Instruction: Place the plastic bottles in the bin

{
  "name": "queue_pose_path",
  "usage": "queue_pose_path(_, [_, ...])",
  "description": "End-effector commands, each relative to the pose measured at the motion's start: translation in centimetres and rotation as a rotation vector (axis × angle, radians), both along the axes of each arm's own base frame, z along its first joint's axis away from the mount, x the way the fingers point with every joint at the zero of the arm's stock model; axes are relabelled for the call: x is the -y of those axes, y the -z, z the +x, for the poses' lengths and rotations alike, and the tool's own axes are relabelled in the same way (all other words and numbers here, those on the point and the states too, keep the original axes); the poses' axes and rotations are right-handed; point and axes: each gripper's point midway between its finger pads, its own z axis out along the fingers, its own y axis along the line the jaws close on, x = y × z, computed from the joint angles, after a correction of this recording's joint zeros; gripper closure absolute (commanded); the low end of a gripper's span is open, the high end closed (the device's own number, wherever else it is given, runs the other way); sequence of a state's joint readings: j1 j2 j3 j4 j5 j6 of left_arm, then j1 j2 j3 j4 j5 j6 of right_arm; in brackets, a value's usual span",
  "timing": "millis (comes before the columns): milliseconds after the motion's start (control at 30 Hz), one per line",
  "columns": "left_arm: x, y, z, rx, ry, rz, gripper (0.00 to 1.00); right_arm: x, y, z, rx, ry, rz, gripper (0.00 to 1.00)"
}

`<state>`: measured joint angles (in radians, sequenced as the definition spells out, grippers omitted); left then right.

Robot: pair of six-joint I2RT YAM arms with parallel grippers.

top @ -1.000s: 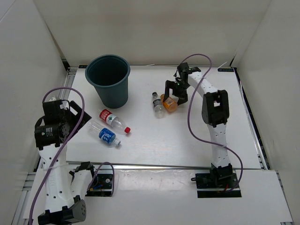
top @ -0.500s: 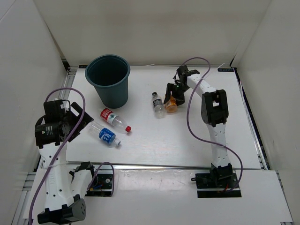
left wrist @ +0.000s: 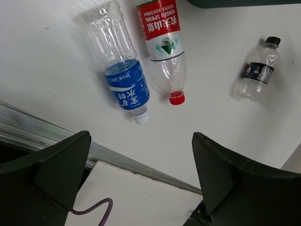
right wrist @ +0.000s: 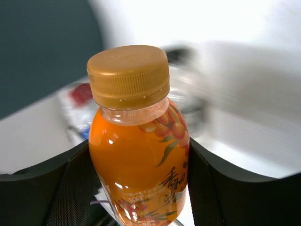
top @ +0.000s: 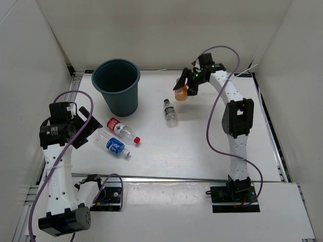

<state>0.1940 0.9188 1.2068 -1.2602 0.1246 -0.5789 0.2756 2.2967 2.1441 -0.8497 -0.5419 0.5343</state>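
Observation:
The bin is to the left of my right gripper in the top view, so I will next move my right gripper up and over the bin's opening (top: 116,77) to let go of the orange bottle (top: 180,93).
My right gripper (top: 182,88) is shut on the short orange bottle (top: 180,93) (right wrist: 137,141) and holds it in the air, right of the dark teal bin (top: 117,85); the pads press both sides of the bottle. On the table lie the small clear bottle with a dark cap (top: 170,111) (left wrist: 257,71), the red-label bottle (top: 122,130) (left wrist: 162,44) and the blue-label bottle (top: 112,143) (left wrist: 120,75). My left gripper (top: 83,130) (left wrist: 140,176) stands open just left of the red-label and blue-label bottles, with nothing between its fingers.
White walls close in the table on three sides. A metal rail (top: 176,178) runs along the table's near edge. A purple cable (top: 214,101) loops beside the right arm. The bin's base (left wrist: 244,4) shows at the top of the left wrist view.
My right gripper closed on the orange bottle and lifted it off the table, up and toward the back. The left arm shifted slightly.

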Motion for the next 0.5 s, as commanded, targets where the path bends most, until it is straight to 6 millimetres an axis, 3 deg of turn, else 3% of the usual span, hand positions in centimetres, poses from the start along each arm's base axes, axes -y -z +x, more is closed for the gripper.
queue_pose_path(0, [0.7,-1.3,1.4,0.053,0.060,-0.019,0.00,-3.2,-12.8,0.5,0.204,-0.073,0.302,0.66])
queue_pose_path(33, [1.0,-1.3,1.8,0.057,0.075,-0.037,0.00,-4.4,-15.2,-0.2,0.192,-0.106,0.390,0.66])
queue_pose_path(100, [1.3,-1.3,2.2,0.061,0.086,-0.051,0.00,-5.9,-17.9,0.2,0.244,-0.151,0.496,0.66])
queue_pose_path(233, [1.2,-1.7,2.3,0.072,0.087,-0.049,0.00,-10.3,-21.5,-0.7,0.232,-0.247,0.687,0.66])
queue_pose_path(267, [1.3,-1.4,2.2,0.063,0.087,-0.051,0.00,-11.0,-24.2,-1.1,0.296,-0.273,0.732,0.66])
queue_pose_path(367, [1.7,-0.8,1.8,0.052,0.099,-0.071,0.00,-13.2,-26.1,-1.6,0.351,-0.265,0.776,0.57])
queue_pose_path(467, [1.9,-0.1,1.6,0.043,0.105,-0.082,0.00,-14.2,-27.9,-2.0,0.393,-0.246,0.816,0.60])
